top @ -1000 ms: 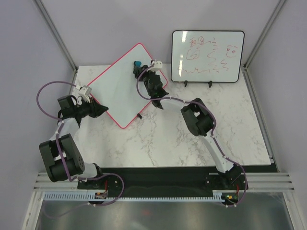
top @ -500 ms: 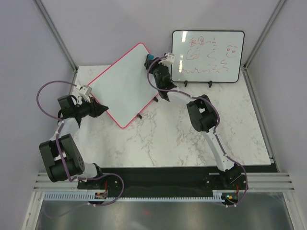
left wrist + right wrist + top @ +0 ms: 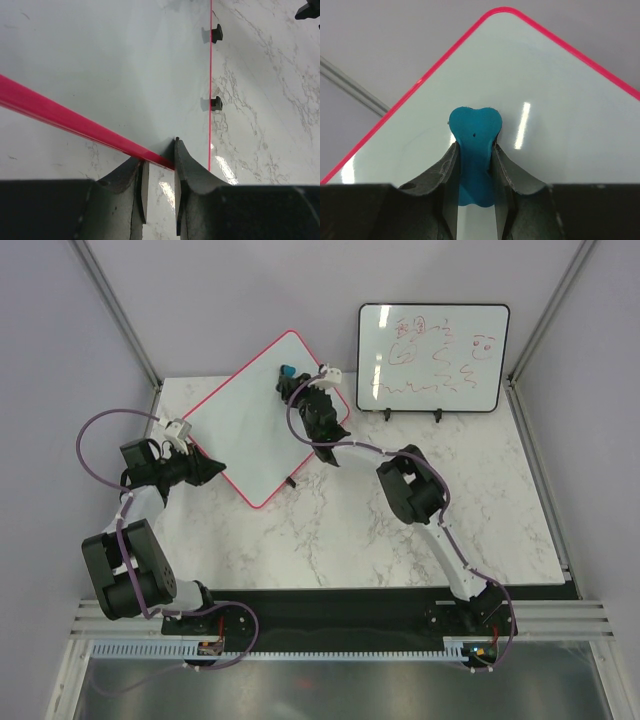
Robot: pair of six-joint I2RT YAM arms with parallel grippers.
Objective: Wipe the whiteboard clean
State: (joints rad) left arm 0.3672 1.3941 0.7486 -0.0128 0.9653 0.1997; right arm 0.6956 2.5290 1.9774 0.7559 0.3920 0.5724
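My right gripper should move down and to the right in the top view and release the eraser on the bare marble table below it, because the whiteboard is clean.
The whiteboard with its pink-red frame stands tilted at the back left of the table, and its surface looks wiped clean. My left gripper is shut on its lower left frame edge; in the left wrist view the red frame runs between the fingers of my left gripper. My right gripper is shut on a blue eraser and presses it on the board's upper part. In the right wrist view the eraser sits between the jaws of my right gripper against the white surface.
A black-framed whiteboard with red writing stands upright at the back right. The marble table lies under both arms. Two small black feet stick out from the pink board's edge. Grey walls close in on the left, back and right.
The right gripper swept the eraser out to the board's top right edge and has come back left to the upper middle. The left gripper has not moved.
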